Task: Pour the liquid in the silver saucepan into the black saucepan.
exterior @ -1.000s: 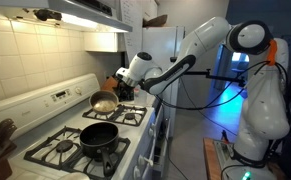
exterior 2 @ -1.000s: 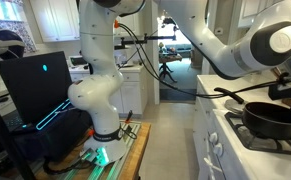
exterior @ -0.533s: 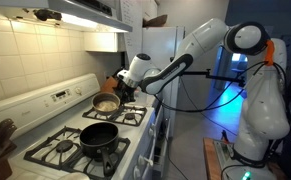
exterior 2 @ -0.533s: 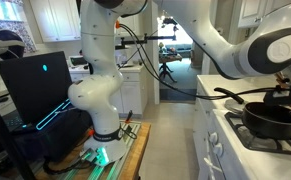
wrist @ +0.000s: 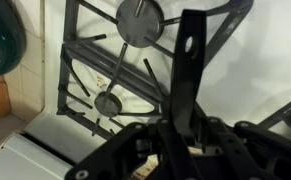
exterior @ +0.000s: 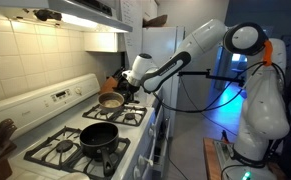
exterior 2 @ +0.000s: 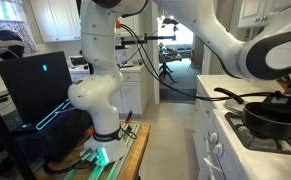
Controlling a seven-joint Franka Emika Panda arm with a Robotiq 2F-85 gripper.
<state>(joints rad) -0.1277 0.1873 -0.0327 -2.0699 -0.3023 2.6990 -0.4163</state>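
Observation:
The silver saucepan will go down next onto the front burner nearer the kettle, because that burner is empty. My gripper will turn as it moves toward the front edge of the stove.
The silver saucepan (exterior: 111, 100) is held level just above the rear burner, beyond the black saucepan (exterior: 98, 135). My gripper (exterior: 128, 89) is shut on its short dark handle (wrist: 189, 60); in the wrist view that handle runs up from between the jaws of the gripper (wrist: 185, 135). The black saucepan sits on the front burner with its long handle toward the stove's front edge. In an exterior view the black saucepan (exterior 2: 270, 117) shows at the right with its handle pointing left. I cannot see the liquid.
A dark kettle (exterior: 116, 80) stands behind the silver pan, and in the wrist view the kettle (wrist: 0, 40) is at the upper left. Iron grates (wrist: 90, 65) cover the burners. A range hood (exterior: 65, 12) hangs above. The stove's control panel (exterior: 60, 96) runs along the tiled wall.
The silver saucepan has shifted slightly toward the back of the stove, away from the black saucepan, with my gripper still shut on its handle.

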